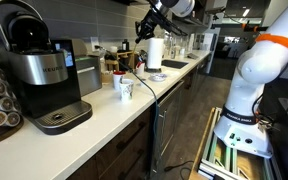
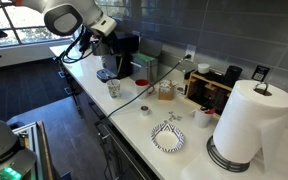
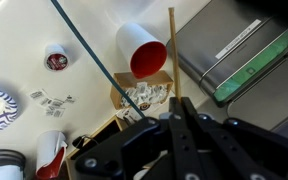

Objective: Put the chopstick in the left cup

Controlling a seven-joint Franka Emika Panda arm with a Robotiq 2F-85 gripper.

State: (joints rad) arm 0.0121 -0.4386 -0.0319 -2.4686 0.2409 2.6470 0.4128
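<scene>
My gripper, high above the counter, needs to turn and lower toward the patterned cup's opening [image 1: 126, 82] to release the thin yellow chopstick there.
In the wrist view my gripper [image 3: 177, 122] is shut on a thin wooden chopstick [image 3: 171, 60] that points up from the fingers. The stick's far end lies just right of a white cup with a red inside [image 3: 141, 50]. A smaller cup [image 3: 56, 58] stands further left on the white counter. In both exterior views the gripper [image 1: 144, 25] [image 2: 102, 28] hangs high above the counter, over a patterned cup [image 1: 124, 88] [image 2: 114, 88]. The small cup also shows in an exterior view [image 2: 144, 110]. The chopstick also shows in exterior view 1, reaching down from the gripper toward the counter.
A blue cable [image 3: 89, 45] crosses the wrist view diagonally. A box of packets [image 3: 144, 97] lies below the cup, and a grey and green box [image 3: 246, 60] is at right. A coffee machine [image 1: 44, 75], a paper towel roll [image 2: 246, 120] and a striped plate [image 2: 167, 137] stand on the counter.
</scene>
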